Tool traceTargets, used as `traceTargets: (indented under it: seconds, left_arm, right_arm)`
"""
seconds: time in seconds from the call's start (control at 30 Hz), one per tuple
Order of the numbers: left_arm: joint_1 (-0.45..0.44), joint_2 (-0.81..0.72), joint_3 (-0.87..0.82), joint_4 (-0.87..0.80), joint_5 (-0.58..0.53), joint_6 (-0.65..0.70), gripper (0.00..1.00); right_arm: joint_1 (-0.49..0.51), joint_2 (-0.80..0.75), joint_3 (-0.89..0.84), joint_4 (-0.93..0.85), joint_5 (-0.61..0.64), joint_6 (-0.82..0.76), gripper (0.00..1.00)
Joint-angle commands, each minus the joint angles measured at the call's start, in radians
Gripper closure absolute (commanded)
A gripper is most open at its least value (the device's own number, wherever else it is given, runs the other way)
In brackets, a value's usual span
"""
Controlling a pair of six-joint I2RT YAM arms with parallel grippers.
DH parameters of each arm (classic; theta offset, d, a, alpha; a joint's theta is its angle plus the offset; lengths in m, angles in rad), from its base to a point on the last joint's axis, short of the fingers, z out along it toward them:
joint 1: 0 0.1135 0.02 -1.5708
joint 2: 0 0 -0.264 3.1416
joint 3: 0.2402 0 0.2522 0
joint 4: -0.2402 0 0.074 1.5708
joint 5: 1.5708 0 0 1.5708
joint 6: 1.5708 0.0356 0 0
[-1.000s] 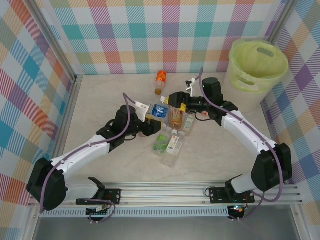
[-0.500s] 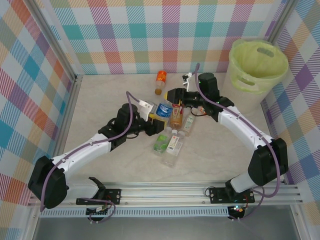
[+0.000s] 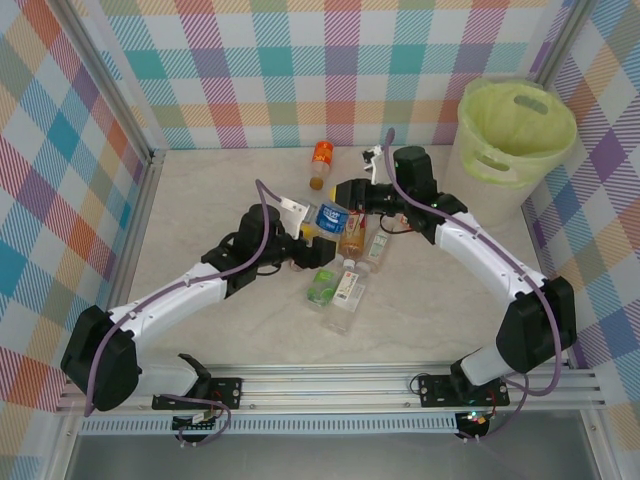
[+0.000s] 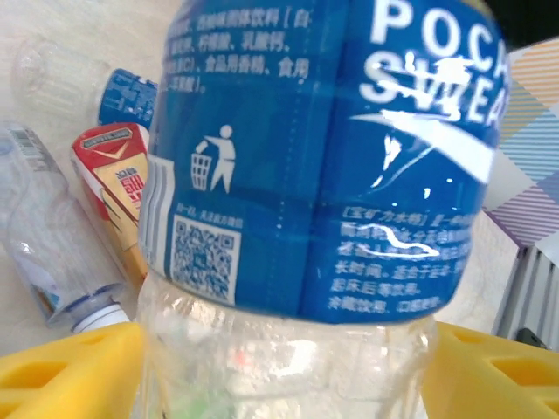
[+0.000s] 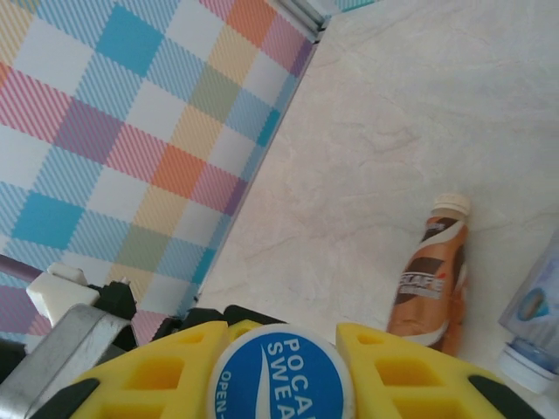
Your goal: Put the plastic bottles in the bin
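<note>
I need to swing my right gripper outward and over the bin's opening [image 3: 517, 124] to release the blue-capped bottle, because the spread fingers of my left gripper leave the bottle's bottom free.
A blue-labelled plastic bottle [image 3: 329, 216] is held above the middle of the table between both arms. My right gripper [image 3: 346, 193] is shut on its blue cap [image 5: 279, 371], a yellow finger pressed to each side. My left gripper [image 3: 308, 232] is open. Its yellow fingers [image 4: 70, 371] stand spread either side of the bottle's clear base [image 4: 288, 358]. Several more plastic bottles lie below: a brown one [image 3: 351, 238], a green-labelled one [image 3: 322, 285] and a red-labelled one [image 4: 118, 188]. An orange bottle [image 3: 321, 160] lies farther back. The bin [image 3: 470, 110], lined in lime green, stands at the back right.
Plaid walls close off the table at the back and both sides. A metal rail runs along the near edge. The brown bottle [image 5: 432, 271] lies on bare marbled tabletop, with another clear bottle [image 5: 533, 323] to its right.
My right gripper has closed on the blue bottle's cap. My left gripper's jaws have widened off the bottle's base. The bottle has shifted slightly toward the back.
</note>
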Motion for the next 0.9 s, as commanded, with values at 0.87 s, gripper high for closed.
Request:
traceTargets:
  seconds: [0.87]
  left_arm:
    - [0.129, -0.530, -0.501, 0.020, -0.562, -0.510, 0.00]
  right_arm:
    - [-0.340, -0.032, 0.312, 0.460, 0.940, -0.552, 1.00]
